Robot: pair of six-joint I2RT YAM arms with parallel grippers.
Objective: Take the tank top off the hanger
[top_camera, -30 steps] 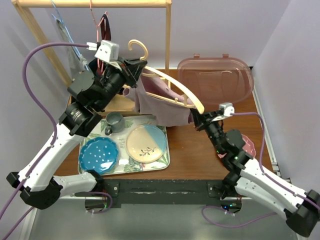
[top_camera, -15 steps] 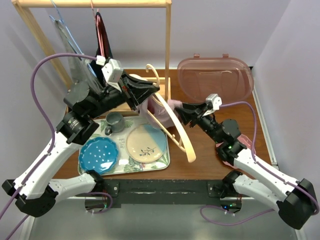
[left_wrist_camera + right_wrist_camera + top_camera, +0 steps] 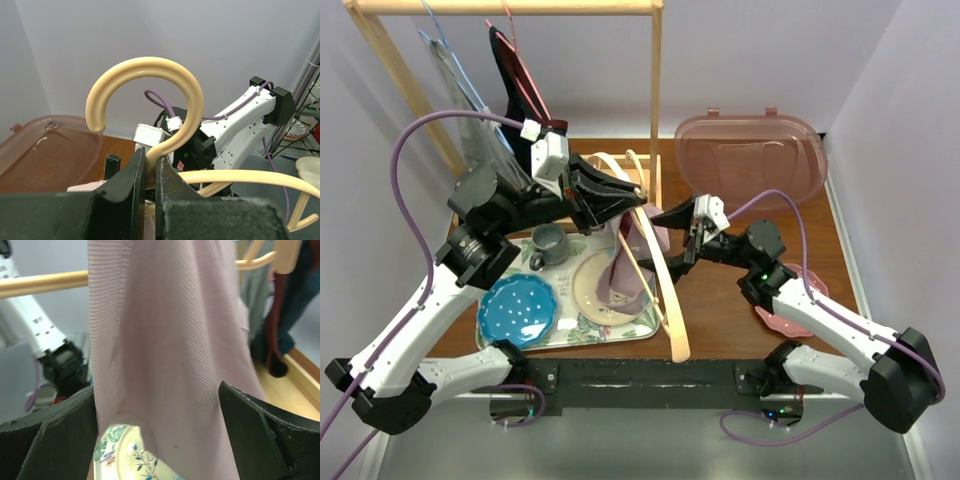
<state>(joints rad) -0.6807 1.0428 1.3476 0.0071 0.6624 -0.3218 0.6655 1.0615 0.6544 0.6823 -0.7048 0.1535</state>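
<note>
My right gripper eases to the left in the top view next and closes on the tank top's ribbed fabric, since it hangs between its fingers.
A cream hanger [image 3: 660, 290] slants from beside the rack down toward the table's front edge. My left gripper [image 3: 620, 195] is shut on its neck just below the hook [image 3: 150, 80], the black jaws pressed against both sides of the stem [image 3: 150, 167]. The mauve tank top [image 3: 630, 265] hangs from the hanger, and its lower end droops onto the tray. My right gripper [image 3: 678, 238] stands open just right of the cloth. In the right wrist view the ribbed fabric [image 3: 165, 340] hangs loose between the wide-apart fingers [image 3: 265, 435].
A floral tray [image 3: 570, 330] holds a blue plate [image 3: 517, 310], a cream plate [image 3: 585, 290] and a grey mug [image 3: 550, 243]. A wooden rack [image 3: 655, 90] with other garments [image 3: 515, 70] stands at the back left. A pink lid [image 3: 750, 160] lies back right, a pink dish [image 3: 790, 310] near the right arm.
My right gripper has opened and let go of the tank top. The hanger has swung down toward the front, and the cloth now dangles over the tray.
</note>
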